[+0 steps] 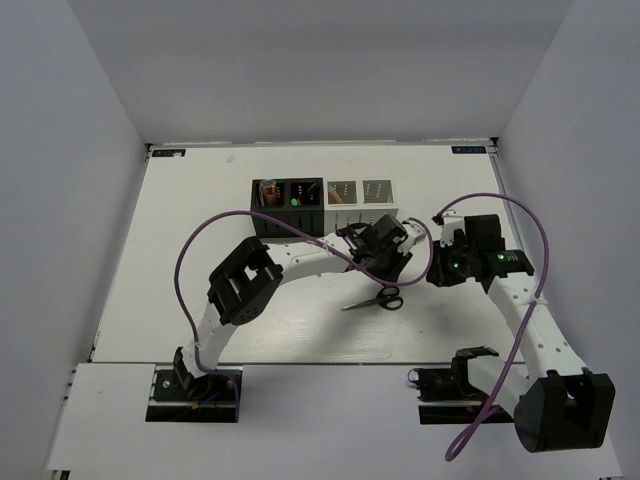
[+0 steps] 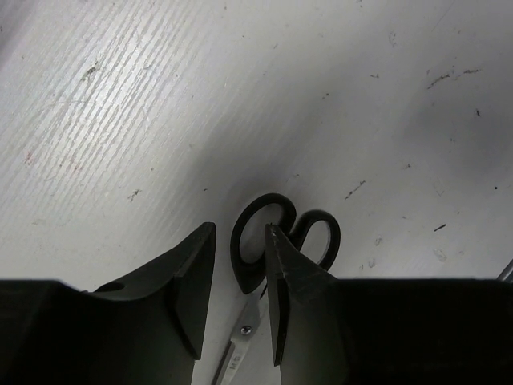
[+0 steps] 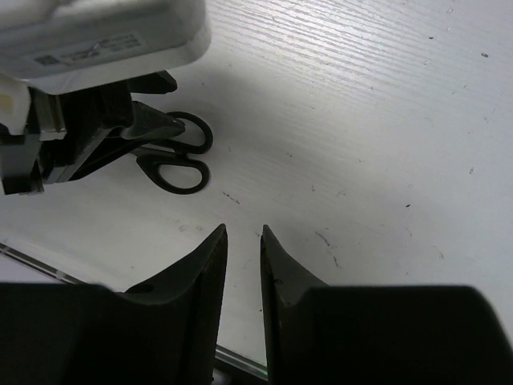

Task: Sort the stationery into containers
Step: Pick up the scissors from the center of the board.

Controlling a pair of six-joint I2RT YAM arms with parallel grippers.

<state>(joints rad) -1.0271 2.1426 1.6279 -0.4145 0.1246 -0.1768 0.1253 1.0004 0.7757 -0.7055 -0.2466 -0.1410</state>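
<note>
I need to lower my left gripper over the scissors' handle loop's outer rim (image 1: pixel 387 288) (image 2: pixel 236 240) next. One open finger should be above the loop's hole and the other outside it, and then I need to close.
Black-handled scissors (image 1: pixel 385 299) lie flat on the white table, handles to the right. My left gripper (image 1: pixel 385 268) hovers right over those handles. In the left wrist view the left gripper (image 2: pixel 240 228) is open, its jaws either side of the left edge of one handle loop of the scissors (image 2: pixel 321 237), with a gap still showing. My right gripper (image 3: pixel 243 231) stands to the right of the scissors (image 3: pixel 178 191), jaws narrowly open with nothing between them. The containers (image 1: pixel 320 195), two black and two white, stand in a row behind; coloured items show in the black ones.
Purple cables loop over both arms (image 1: pixel 250 215). The left arm's white wrist housing (image 3: pixel 104 48) fills the upper left of the right wrist view, close to my right gripper (image 1: pixel 440 268). The table's front edge (image 1: pixel 320 362) lies just below the scissors.
</note>
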